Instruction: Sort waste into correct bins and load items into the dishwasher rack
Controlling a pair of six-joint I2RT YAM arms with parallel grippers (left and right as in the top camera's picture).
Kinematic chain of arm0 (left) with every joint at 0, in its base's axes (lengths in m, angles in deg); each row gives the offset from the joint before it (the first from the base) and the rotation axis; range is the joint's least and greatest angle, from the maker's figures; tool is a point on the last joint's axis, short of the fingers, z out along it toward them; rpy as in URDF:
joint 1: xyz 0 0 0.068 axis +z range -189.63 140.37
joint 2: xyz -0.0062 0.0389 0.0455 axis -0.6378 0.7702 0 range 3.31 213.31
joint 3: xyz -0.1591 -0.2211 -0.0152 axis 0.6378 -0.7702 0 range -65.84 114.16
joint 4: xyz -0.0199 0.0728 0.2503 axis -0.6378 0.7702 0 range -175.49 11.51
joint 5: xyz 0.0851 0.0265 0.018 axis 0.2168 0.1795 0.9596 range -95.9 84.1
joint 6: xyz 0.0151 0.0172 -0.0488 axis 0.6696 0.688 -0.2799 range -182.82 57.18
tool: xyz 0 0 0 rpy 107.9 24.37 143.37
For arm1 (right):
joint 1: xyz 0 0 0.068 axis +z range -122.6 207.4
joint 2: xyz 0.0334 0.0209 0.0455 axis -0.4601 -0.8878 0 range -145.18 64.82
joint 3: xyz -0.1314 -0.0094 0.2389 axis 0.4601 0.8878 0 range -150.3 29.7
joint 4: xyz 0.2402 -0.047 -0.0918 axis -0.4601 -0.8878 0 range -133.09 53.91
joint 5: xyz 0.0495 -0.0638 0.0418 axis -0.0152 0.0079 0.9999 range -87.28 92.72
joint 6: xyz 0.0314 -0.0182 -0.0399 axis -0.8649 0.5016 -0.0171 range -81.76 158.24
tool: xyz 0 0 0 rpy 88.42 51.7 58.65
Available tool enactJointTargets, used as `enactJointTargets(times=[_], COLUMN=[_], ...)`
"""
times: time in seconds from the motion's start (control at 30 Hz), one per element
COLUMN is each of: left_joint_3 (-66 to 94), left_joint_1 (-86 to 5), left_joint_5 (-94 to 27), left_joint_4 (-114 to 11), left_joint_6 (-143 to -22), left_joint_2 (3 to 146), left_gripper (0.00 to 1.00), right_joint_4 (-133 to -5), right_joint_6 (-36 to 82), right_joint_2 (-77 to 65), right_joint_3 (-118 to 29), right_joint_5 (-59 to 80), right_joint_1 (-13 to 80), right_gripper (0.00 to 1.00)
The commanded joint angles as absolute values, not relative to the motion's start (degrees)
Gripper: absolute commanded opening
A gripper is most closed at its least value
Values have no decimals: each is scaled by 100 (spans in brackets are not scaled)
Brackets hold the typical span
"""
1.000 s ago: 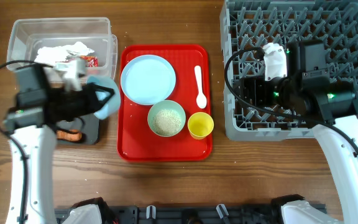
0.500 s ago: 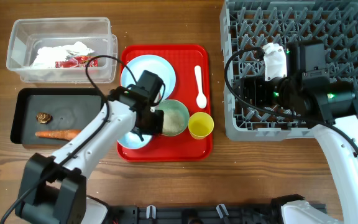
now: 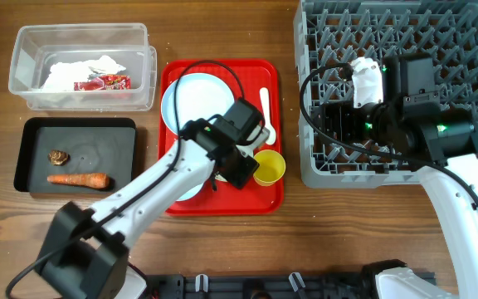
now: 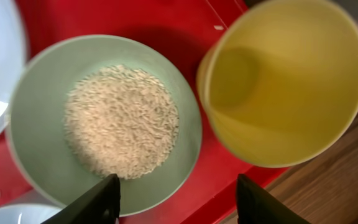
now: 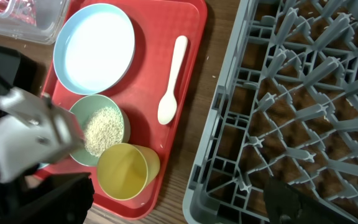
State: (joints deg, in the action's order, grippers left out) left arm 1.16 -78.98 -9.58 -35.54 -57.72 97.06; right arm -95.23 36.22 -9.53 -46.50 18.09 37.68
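Note:
The pale green bowl's near rim is still below my open fingers, so I need to lower my left gripper next onto the pale green bowl's near rim beside the yellow cup [image 4: 284, 81].
My left gripper [image 4: 179, 202] hangs open over the red tray, its fingertips still above the near rim of the pale green bowl [image 4: 104, 118], which holds white rice. Nothing is gripped. The yellow cup [image 4: 284, 81] stands empty just right of that bowl. The light blue bowl [image 3: 189, 189] sits on the tray's front left, mostly under the left arm. The light blue plate [image 3: 196, 104] and white spoon [image 5: 169, 81] lie further back. My right gripper [image 5: 179, 205] is open above the front-left corner of the dishwasher rack [image 3: 438, 33], holding nothing.
The clear tub [image 3: 23, 58] at the back left holds crumpled tissue [image 3: 81, 68] and a red wrapper [image 3: 102, 82]. The black tray [image 3: 36, 133] in front of it holds the carrot [image 3: 77, 178] and a brown lump [image 3: 57, 156]. The red tray [image 3: 222, 203] lies between bins and rack.
My left gripper carried the light blue bowl from over the black tray to the red tray's front left, let it go, opened, and moved right over the green bowl. The right arm stayed still.

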Motion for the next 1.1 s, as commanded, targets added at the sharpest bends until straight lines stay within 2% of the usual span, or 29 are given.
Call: enactJointTargets(times=[0.0, 0.37, 0.47, 0.53, 0.63, 0.87, 1.0, 1.07], left_joint_3=[177, 166, 166, 166, 225, 1585, 1731, 1731], left_joint_1=[-7955, -7953, -7953, -7953, -7953, -7669, -7079, -6510], left_joint_5=[-921, -878, -878, -880, -882, -882, -939, -1249], left_joint_4=[-3515, -3757, -3958, -4015, -4133, -4107, -3963, -3644], left_joint_6=[-5337, -5254, -5256, -5256, -5322, -6578, -7520, -7879], left_joint_2=[10135, 10828, 10854, 10854, 10830, 10650, 10329, 10023], left_gripper=[55, 30, 17, 4, 4, 4, 4, 4], right_joint_4=[-9540, -9551, -9556, -9556, -9556, -9549, -9527, -9527], right_joint_6=[3674, 3674, 3674, 3674, 3674, 3677, 3683, 3683], right_joint_2=[-889, -889, -889, -889, -889, -889, -889, -889], right_joint_3=[-4598, -4598, -4598, -4598, -4598, -4598, -4595, -4598], right_joint_5=[1777, 1774, 1774, 1774, 1774, 1772, 1759, 1757], right_joint_1=[3755, 3755, 3755, 3755, 3755, 3755, 3755, 3755], right_gripper=[90, 90, 90, 90, 90, 90, 90, 90])
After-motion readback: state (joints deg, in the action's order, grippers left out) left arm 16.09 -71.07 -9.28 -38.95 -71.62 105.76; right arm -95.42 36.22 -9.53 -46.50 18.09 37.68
